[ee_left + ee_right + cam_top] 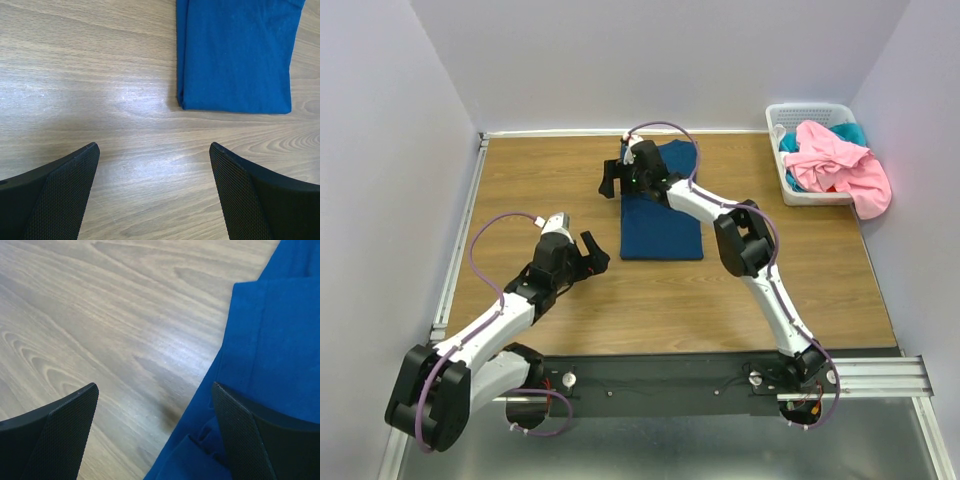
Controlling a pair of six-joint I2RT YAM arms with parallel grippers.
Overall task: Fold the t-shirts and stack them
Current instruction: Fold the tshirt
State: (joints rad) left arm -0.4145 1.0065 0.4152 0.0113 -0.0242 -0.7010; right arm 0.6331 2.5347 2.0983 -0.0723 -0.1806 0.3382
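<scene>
My left gripper goes down and to the right in the top view next, onto the t-shirt's near corner (624,256) (185,104) just beyond its open fingers.
A dark blue t-shirt (662,222) lies folded into a long rectangle on the wooden table (540,180), in the middle. Its near end shows in the left wrist view (235,55). My left gripper (592,255) is open and empty, low over bare wood left of the shirt's near end (154,150). My right gripper (613,180) is open and empty at the shirt's far left edge; one finger (260,440) is over the blue cloth (270,340), the other over wood. A pink t-shirt (840,165) and a teal one (850,130) are heaped in the basket.
A white slatted basket (800,190) stands at the table's far right corner, with the pink shirt hanging over its right side. White walls close the table on the left, back and right. A black rail (700,375) runs along the near edge.
</scene>
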